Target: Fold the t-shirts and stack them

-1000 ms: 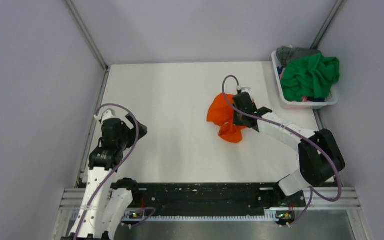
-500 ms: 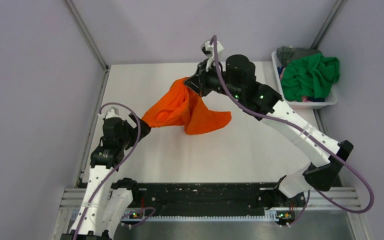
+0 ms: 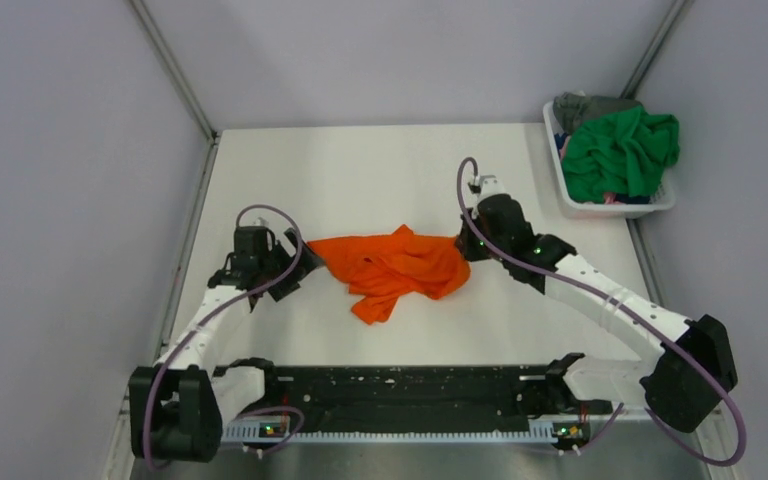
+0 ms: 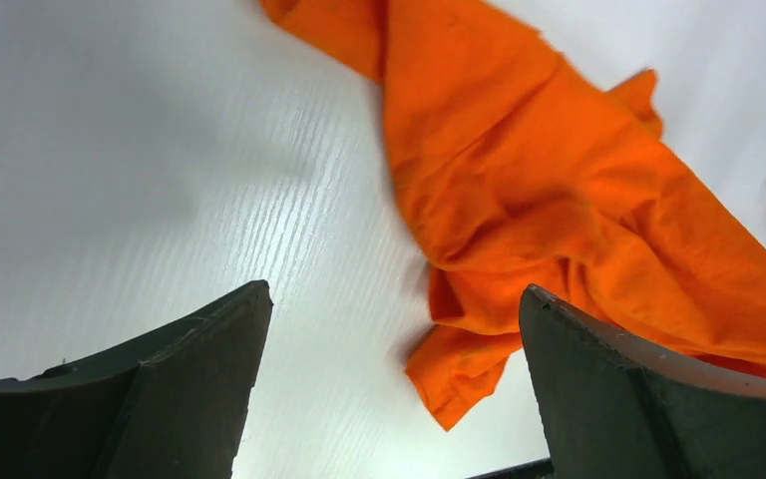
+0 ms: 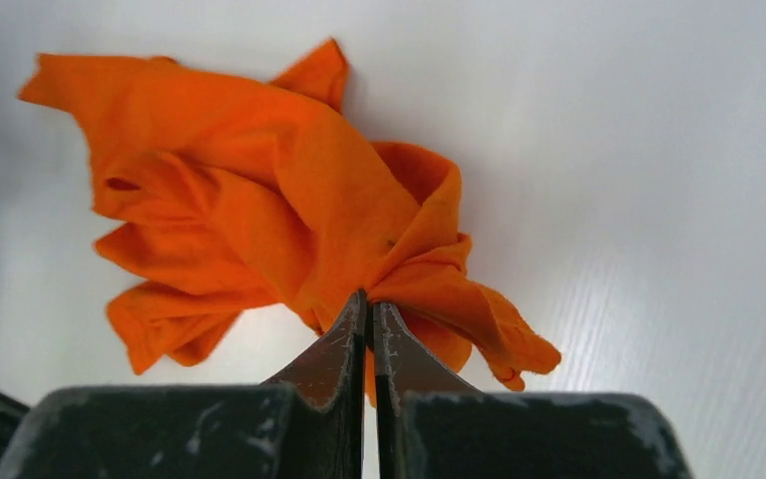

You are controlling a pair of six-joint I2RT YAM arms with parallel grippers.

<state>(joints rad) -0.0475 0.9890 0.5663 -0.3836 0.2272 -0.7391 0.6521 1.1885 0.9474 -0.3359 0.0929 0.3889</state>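
Observation:
The shirt's unheld end (image 3: pixel 328 247) (image 4: pixel 409 55) lies outward of my left gripper and to its right in the top view. I will move that way and down onto it next.
An orange t-shirt (image 3: pixel 395 268) lies crumpled and partly spread on the white table's middle. It also shows in the left wrist view (image 4: pixel 549 190) and in the right wrist view (image 5: pixel 259 220). My right gripper (image 3: pixel 465 245) is shut on the shirt's right edge; in the right wrist view (image 5: pixel 370 307) cloth is pinched between the closed jaws. My left gripper (image 3: pixel 300 262) is open just left of the shirt's left corner; in the left wrist view (image 4: pixel 394 304) nothing lies between its jaws. A green t-shirt (image 3: pixel 620 150) and a grey one (image 3: pixel 585 105) are heaped in the basket.
A white slatted basket (image 3: pixel 615 208) stands at the table's back right corner. Grey walls close in the table on the left, back and right. The black rail (image 3: pixel 400 385) with the arm bases runs along the near edge.
My right gripper lifted the orange shirt high and leftward, then lowered it partly onto the table's middle, more spread out. My left arm reached down and right to the shirt's left corner.

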